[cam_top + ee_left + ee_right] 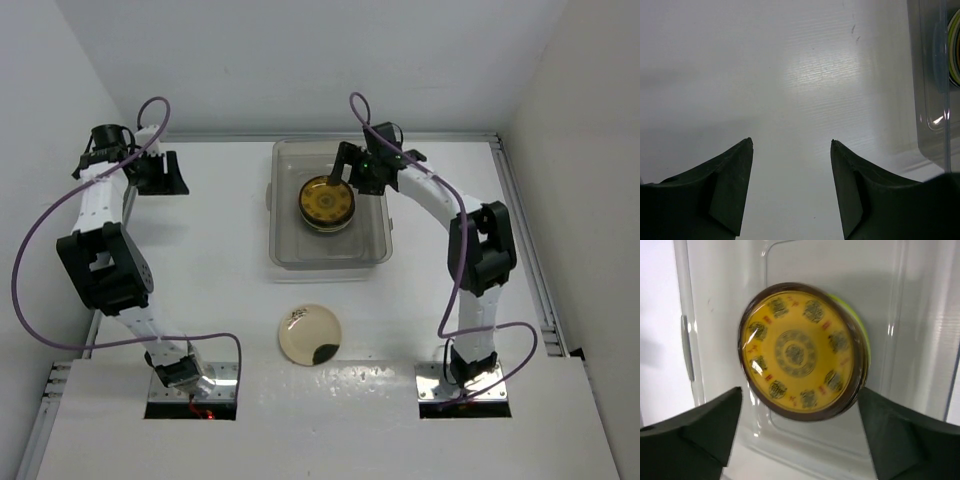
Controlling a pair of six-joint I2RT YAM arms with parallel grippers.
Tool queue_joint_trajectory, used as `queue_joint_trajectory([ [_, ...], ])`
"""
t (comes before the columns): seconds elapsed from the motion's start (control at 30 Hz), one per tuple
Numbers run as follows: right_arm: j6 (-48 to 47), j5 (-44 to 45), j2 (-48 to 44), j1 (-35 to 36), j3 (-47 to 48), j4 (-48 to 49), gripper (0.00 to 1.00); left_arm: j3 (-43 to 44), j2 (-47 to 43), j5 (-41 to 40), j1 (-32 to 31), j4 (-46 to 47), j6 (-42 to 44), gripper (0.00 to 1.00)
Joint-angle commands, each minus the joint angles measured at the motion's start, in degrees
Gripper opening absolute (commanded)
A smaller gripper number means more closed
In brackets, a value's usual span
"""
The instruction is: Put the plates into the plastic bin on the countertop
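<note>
The robot's right gripper needs to move back from the bin [331, 262] next and down onto the cream plate's rim near the blotch [309, 334], as the cream plate lies below and back.
The plastic bin [331, 262] stands at the back middle of the countertop [230, 250]. Inside it sits a stack of plates topped by a yellow-brown patterned plate [327, 203]; the right wrist view shows this plate [799, 351] with a lime green rim [861, 326] under it. My right gripper [345, 172] hangs open just above the stack, its fingers [705, 432] either side of the plate and clear of it. A cream plate with a dark blotch [309, 334] lies on the countertop in front of the bin. My left gripper [165, 174] is open and holds nothing at the back left.
In the left wrist view my left gripper [791, 140] looks down on bare white countertop, with the bin's side wall [935, 100] and the plates' edge [955, 50] at the far right. White walls close in the back and both sides. Metal rails run along the right edge [525, 240].
</note>
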Motion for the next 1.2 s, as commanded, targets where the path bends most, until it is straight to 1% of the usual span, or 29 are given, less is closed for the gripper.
queue_joint_trajectory([
  [0.0, -8.4, -2.5, -1.4, 1.6, 8.7, -7.9, 1.00, 1.6, -2.7, 2.3, 0.4, 0.7, 0.6, 0.65],
  [0.07, -13.2, 1.1, -5.2, 4.4, 8.8, -12.7, 1.00, 1.6, -3.2, 2.3, 0.4, 0.7, 0.6, 0.65],
  [0.1, -13.9, 5.9, -12.7, 5.9, 5.2, -12.6, 1.00, 1.6, -3.8, 2.3, 0.4, 0.7, 0.6, 0.65],
  [0.13, -14.2, 8.4, -15.7, 7.0, -0.9, -12.0, 1.00, 1.6, -4.6, 2.3, 0.4, 0.7, 0.6, 0.65],
  [0.17, -15.3, 10.6, -18.8, 10.2, -8.2, -9.3, 1.00, 1.1, -5.2, 2.9, 1.1, 0.7, 0.6, 0.65],
  [0.2, -15.5, 11.7, -24.8, 11.4, -12.3, -8.1, 1.00, 0.6, -5.8, 2.9, 1.1, 0.7, 0.6, 0.65],
  [0.23, -15.5, 11.1, -29.9, 12.7, -22.7, -7.6, 1.00, 0.0, -6.4, 2.9, 1.1, 0.7, 0.6, 0.65],
  [0.27, -13.7, 10.4, -31.9, 16.6, -25.8, -7.6, 1.00, -1.6, -8.0, 3.4, 1.1, 0.7, 0.6, 0.65],
  [0.3, -12.5, 9.4, -35.9, 18.1, -28.7, -7.8, 1.00, -2.5, -8.8, 3.4, 1.6, 0.7, 0.6, 0.65],
  [0.33, -10.7, 7.3, -36.5, 19.9, -36.5, -7.2, 0.94, -3.4, -9.5, 3.4, 1.6, 0.7, 0.6, 0.65],
  [0.37, -7.9, 6.9, -37.5, 24.8, -38.8, -5.7, 0.73, -5.1, -11.3, 3.4, 1.6, 0.7, 1.3, 0.65],
  [0.4, -6.4, 6.9, -37.5, 26.7, -41.1, -4.1, 0.64, -6.0, -12.1, 3.4, 1.6, 0.7, 1.3, 0.65],
  [0.43, -3.9, 7.1, -37.6, 29.9, -44.5, -0.2, 0.59, -6.8, -13.0, 3.4, 1.6, 0.7, 1.3, 0.65],
  [0.47, -2.7, 7.8, -37.1, 31.4, -47.6, 1.6, 0.61, -7.7, -13.9, 3.4, 1.6, 0.7, 1.9, 0.65],
  [0.5, 0.9, 9.5, -36.8, 33.5, -50.0, 7.3, 0.64, -9.3, -14.9, 3.4, 1.6, 0.7, 1.9, 0.65],
  [0.57, 3.0, 9.9, -34.9, 34.8, -52.7, 10.6, 0.66, -10.9, -18.3, 3.4, 1.6, 0.7, 3.4, 0.65],
  [0.63, 5.8, 9.5, -33.4, 35.5, -54.6, 16.7, 0.66, -13.0, -20.5, 3.4, 1.6, 0.7, 4.5, 0.67],
  [0.67, 6.3, 10.1, -32.2, 35.7, -56.2, 18.0, 0.63, -13.0, -22.3, 2.7, 1.6, 0.2, 5.0, 0.67],
  [0.73, 7.9, 11.1, -30.3, 36.4, -57.2, 20.0, 0.59, -13.7, -22.8, 2.0, 1.6, -0.5, 5.9, 0.67],
  [0.77, 8.8, 11.5, -29.6, 36.6, -58.4, 22.9, 0.57, -13.7, -23.6, 2.0, 2.1, -1.0, 6.7, 0.67],
  [0.8, 9.2, 11.0, -28.0, 36.7, -59.9, 24.1, 0.52, -13.7, -24.1, 2.0, 2.1, -1.6, 6.7, 0.67],
  [0.83, 9.7, 8.0, -27.4, 36.6, -60.7, 29.1, 0.49, -14.3, -24.1, 2.0, 2.1, -2.4, 7.4, 0.67],
  [0.87, 10.3, 6.9, -25.6, 36.5, -62.0, 30.3, 0.45, -14.3, -24.1, 2.6, 2.1, -2.4, 7.4, 0.67],
  [0.9, 10.4, 6.4, -25.1, 36.6, -62.8, 31.7, 0.35, -14.3, -24.8, 2.6, 2.1, -2.9, 7.4, 0.67],
  [0.97, 10.8, 3.0, -23.1, 37.1, -62.9, 33.8, 0.23, -14.9, -25.3, 2.6, 2.6, -2.9, 7.4, 0.67],
  [1.0, 11.1, 2.6, -23.1, 37.3, -62.9, 33.6, 0.12, -15.4, -25.3, 2.6, 2.6, -2.9, 7.9, 0.67],
  [1.07, 11.0, 3.3, -24.0, 38.3, -62.6, 32.0, 0.00, -15.4, -25.9, 3.2, 3.3, -3.4, 7.9, 0.67],
  [1.17, 8.3, 5.2, -27.7, 39.1, -61.1, 26.6, 0.00, -15.4, -25.9, 3.2, 3.8, -3.9, 9.1, 0.67],
])
